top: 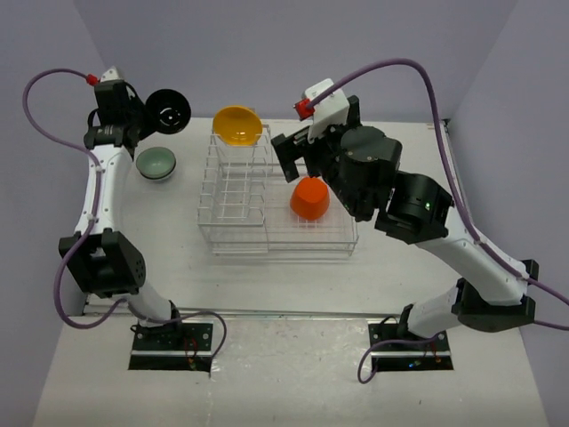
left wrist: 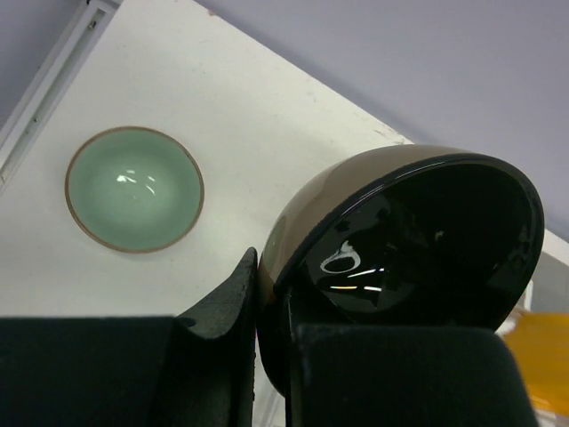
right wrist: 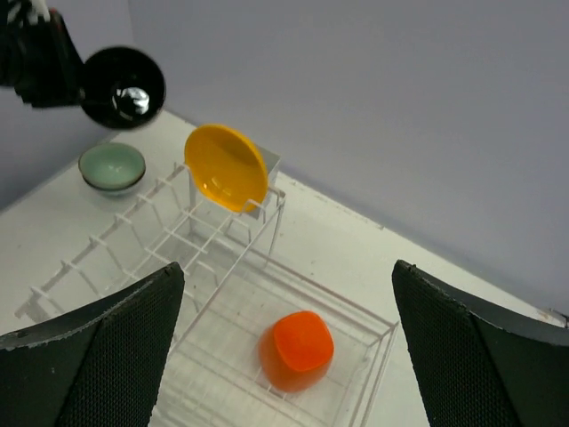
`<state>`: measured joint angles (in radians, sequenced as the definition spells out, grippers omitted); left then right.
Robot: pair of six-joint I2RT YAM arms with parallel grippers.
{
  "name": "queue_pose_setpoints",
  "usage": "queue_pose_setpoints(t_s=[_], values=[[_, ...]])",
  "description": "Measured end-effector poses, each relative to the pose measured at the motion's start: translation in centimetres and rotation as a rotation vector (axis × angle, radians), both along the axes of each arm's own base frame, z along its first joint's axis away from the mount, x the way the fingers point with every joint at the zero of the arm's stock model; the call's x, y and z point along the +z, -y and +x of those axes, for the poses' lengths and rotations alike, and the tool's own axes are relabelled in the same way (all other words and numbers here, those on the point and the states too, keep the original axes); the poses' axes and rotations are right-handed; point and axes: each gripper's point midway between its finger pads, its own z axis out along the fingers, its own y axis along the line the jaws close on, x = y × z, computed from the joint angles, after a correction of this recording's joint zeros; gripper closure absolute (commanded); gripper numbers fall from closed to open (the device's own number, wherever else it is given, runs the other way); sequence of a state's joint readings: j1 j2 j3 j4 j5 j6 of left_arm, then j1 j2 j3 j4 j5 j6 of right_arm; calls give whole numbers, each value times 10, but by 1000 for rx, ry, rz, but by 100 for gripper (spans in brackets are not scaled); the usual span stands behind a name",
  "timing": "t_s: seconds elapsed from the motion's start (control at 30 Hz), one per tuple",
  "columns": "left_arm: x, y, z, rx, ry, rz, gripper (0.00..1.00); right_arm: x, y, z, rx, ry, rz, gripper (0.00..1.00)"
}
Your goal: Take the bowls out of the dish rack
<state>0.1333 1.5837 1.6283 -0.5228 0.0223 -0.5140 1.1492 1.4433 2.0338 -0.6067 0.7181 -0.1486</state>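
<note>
The black bowl goes down into the hollow of the mint bowl next, and my left gripper releases its rim there. The mint bowl stands upright below my left gripper with its hollow empty.
My left gripper is shut on the rim of a black bowl with a brownish-gold outer wall, held tilted in the air at the far left. A pale mint bowl stands upright on the table beside it. The dish rack sits mid-table. A yellow bowl stands on edge at the far end of its tall slotted section. An orange-red bowl lies upside down in the low basket. My right gripper hangs wide open above that bowl, apart from it.
The table's far edge meets the lilac wall just behind the rack. The table's left edge rail runs close to the mint bowl. The right arm's body hangs over the basket's right end.
</note>
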Motion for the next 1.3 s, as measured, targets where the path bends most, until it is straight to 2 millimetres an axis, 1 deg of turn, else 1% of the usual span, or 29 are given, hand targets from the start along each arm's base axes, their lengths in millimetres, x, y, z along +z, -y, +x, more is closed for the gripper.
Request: queue_pose_setpoints(t_s=[0.1,0.17,0.27,0.4,0.47,0.57,0.7,0.97,1.3], values=[[-11,-14,23,28,-45,-2,100,-29,-5,-3,24,-57,-67,1],[-20,-22,38,41,-74,-7,100,-43,-5,-4,28,-80,-111,1],[-41,-33,54,67,-134,-27,100,-53,-1,-5,25,-94,-151,1],[-72,-53,70,120,-221,-34,100,-52,13,-9,22,-91,-157,1],[-90,-64,71,152,-269,-29,100,-46,24,-13,17,-84,-145,1],[-116,-74,62,190,-353,-29,100,-32,41,-17,7,-63,-106,1],[-132,-83,52,219,-420,-25,100,-24,54,-19,-6,-49,-83,1],[-147,-93,41,258,-484,0,100,-26,54,-17,-11,-53,-88,1],[-180,-97,36,267,-571,10,100,-33,51,-16,-12,-64,-100,1]])
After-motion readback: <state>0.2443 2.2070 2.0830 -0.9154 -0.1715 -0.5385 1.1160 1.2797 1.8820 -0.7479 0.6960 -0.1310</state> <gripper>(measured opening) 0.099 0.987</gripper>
